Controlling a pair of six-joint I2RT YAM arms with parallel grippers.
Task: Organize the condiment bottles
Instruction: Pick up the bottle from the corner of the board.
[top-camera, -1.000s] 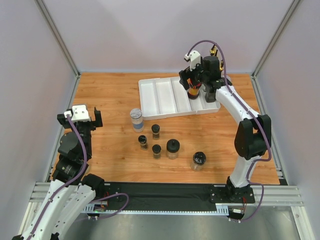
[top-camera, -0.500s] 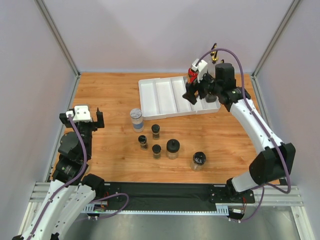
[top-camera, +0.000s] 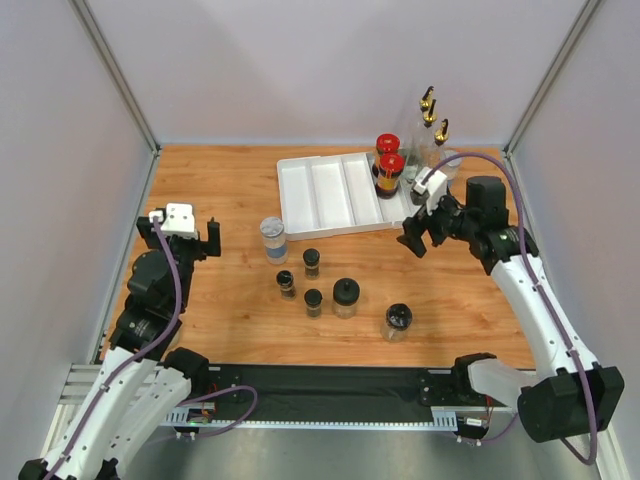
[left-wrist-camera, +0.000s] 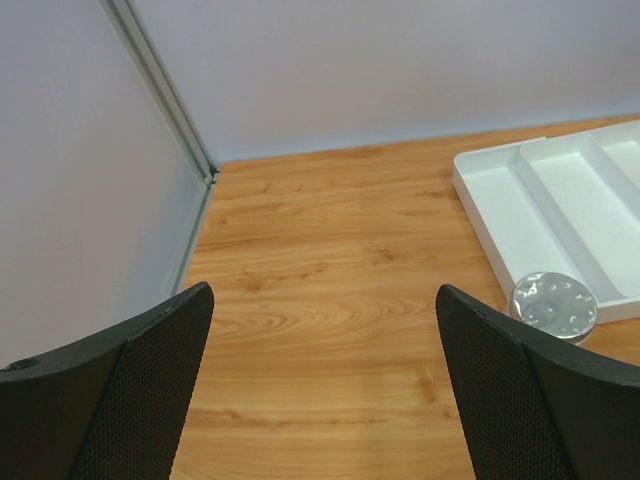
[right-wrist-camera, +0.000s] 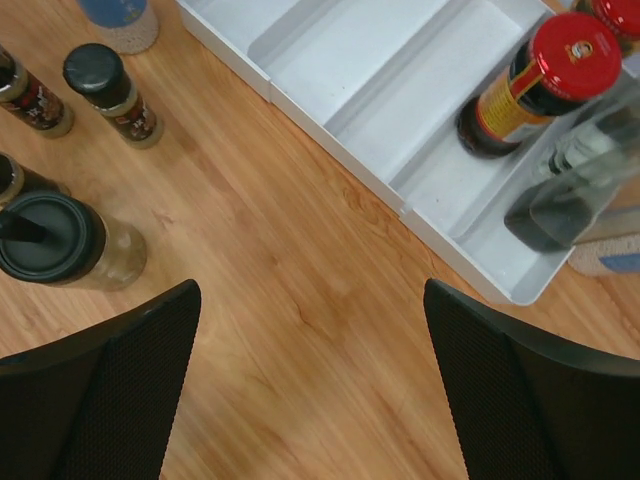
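I need to turn my right gripper next and move it outward around the end of the tray, onto the grey lid beside the tall bottles, because that jar is outside the tray.
Two red-capped amber jars (top-camera: 389, 168) stand at the far right of the white tray (top-camera: 318, 198), with tall gold-spouted bottles (top-camera: 432, 125) beside them. Two red-capped jars (right-wrist-camera: 535, 80) and a clear bottle (right-wrist-camera: 575, 185) show in the right wrist view. On the table stand a grey-lidded jar (top-camera: 272, 238) (left-wrist-camera: 553, 305), three small black-lidded jars (top-camera: 311, 262) and two medium black-lidded jars (top-camera: 346, 296). My right gripper (top-camera: 420, 236) (right-wrist-camera: 310, 300) hangs open and empty over bare wood, just near of the tray's right end. My left gripper (top-camera: 200, 240) (left-wrist-camera: 325, 300) is open and empty at the left.
Grey walls with metal posts (top-camera: 120, 80) close in the table on three sides. The tray's three left compartments (right-wrist-camera: 350, 50) hold nothing. A black rail (top-camera: 320, 385) carrying the arm bases runs along the near edge.
My right gripper has let go of a red-capped jar in the tray and drawn back toward the near right. The left arm has shifted slightly right and forward.
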